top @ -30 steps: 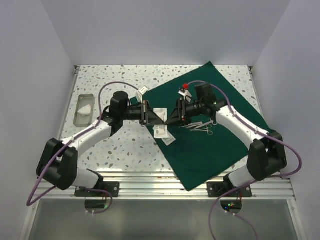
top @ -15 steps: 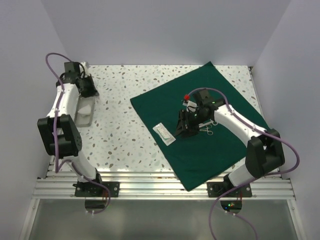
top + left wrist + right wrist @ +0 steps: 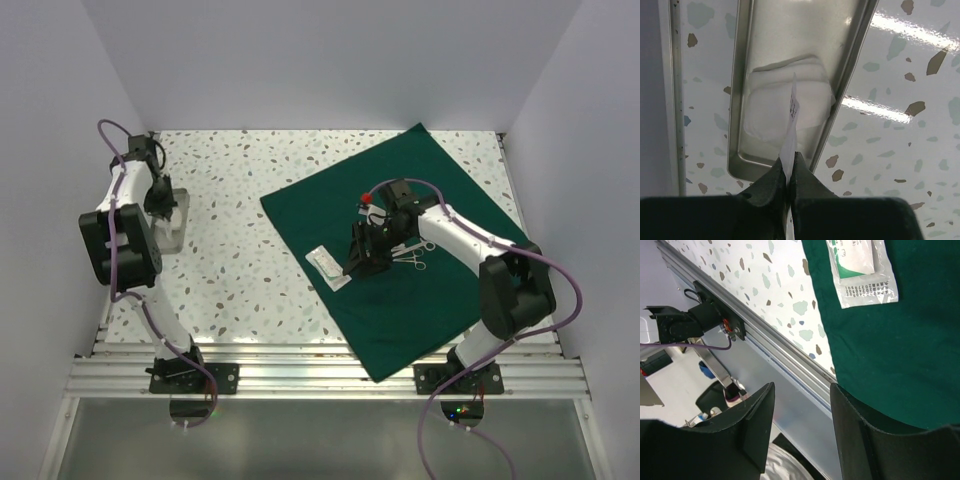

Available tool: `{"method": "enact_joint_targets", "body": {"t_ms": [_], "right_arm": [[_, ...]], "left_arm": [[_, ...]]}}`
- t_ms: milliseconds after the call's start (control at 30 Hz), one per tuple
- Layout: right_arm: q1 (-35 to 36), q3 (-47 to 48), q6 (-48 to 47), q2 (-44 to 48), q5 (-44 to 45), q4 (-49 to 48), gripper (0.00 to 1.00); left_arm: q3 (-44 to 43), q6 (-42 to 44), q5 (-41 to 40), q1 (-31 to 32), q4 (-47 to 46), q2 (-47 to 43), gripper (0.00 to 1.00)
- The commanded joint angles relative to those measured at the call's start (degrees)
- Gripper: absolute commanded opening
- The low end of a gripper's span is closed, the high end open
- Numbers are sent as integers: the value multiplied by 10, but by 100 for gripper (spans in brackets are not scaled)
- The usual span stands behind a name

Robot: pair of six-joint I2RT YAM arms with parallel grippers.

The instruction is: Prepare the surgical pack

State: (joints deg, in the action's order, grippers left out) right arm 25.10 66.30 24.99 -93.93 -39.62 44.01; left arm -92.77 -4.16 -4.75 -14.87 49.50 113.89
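To get the white packet into the steel tray point(image 3: 175, 218), my left gripper will lower it a little toward the white gauze first, then open.
The dark green drape point(image 3: 420, 290) lies spread flat on the right of the table. A white packet point(image 3: 328, 266) lies on its left edge and also shows in the right wrist view point(image 3: 862, 270). Silver instruments point(image 3: 412, 257) lie mid-drape. My right gripper point(image 3: 356, 258) is open and empty just above the drape, right of the packet; its jaws point(image 3: 801, 386) stand partly apart. My left gripper point(image 3: 164, 207) hovers over the small steel tray point(image 3: 176, 240). It is shut point(image 3: 789, 172) on a thin white packet point(image 3: 792, 115), held edge-on above the tray point(image 3: 842, 95), where white gauze point(image 3: 767, 115) lies.
The speckled tabletop point(image 3: 240, 260) runs between the tray and the drape. White walls enclose the left, back and right. The metal rail point(image 3: 300, 350) marks the near edge, and the drape's near corner overhangs it.
My left arm has swung from the table's middle to the tray at far left, carrying a white packet. My right gripper has shifted slightly left and down toward the packet on the drape.
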Motion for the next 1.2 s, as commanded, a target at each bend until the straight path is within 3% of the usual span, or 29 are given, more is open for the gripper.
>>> {"method": "enact_joint_targets", "body": {"t_ms": [0, 200, 333, 500, 633, 733, 833, 1033, 1167], "right_arm": [[1, 20, -7, -1, -22, -14, 52], [1, 20, -6, -7, -22, -15, 52], [0, 33, -13, -15, -18, -3, 52], [1, 38, -10, -29, -17, -9, 52], [6, 44, -8, -45, -13, -14, 52], [13, 53, -6, -59, -8, -21, 52], [23, 68, 0, -77, -1, -27, 52], [29, 125, -28, -121, 75, 4, 52], [31, 139, -49, -151, 112, 18, 54]], "left_arm": [[-28, 22, -10, -12, 17, 9, 0], [-41, 28, 11, -13, 9, 33, 0], [-50, 31, 81, -12, -4, 52, 1], [-61, 28, 66, -13, 6, 70, 8], [-75, 7, 21, -13, 6, 57, 50], [-90, -1, -17, -13, 10, 42, 61], [-90, -16, -52, -13, 5, 21, 68], [-54, -52, -97, -2, -7, -37, 71], [4, -85, -46, 18, -8, -108, 71]]}}
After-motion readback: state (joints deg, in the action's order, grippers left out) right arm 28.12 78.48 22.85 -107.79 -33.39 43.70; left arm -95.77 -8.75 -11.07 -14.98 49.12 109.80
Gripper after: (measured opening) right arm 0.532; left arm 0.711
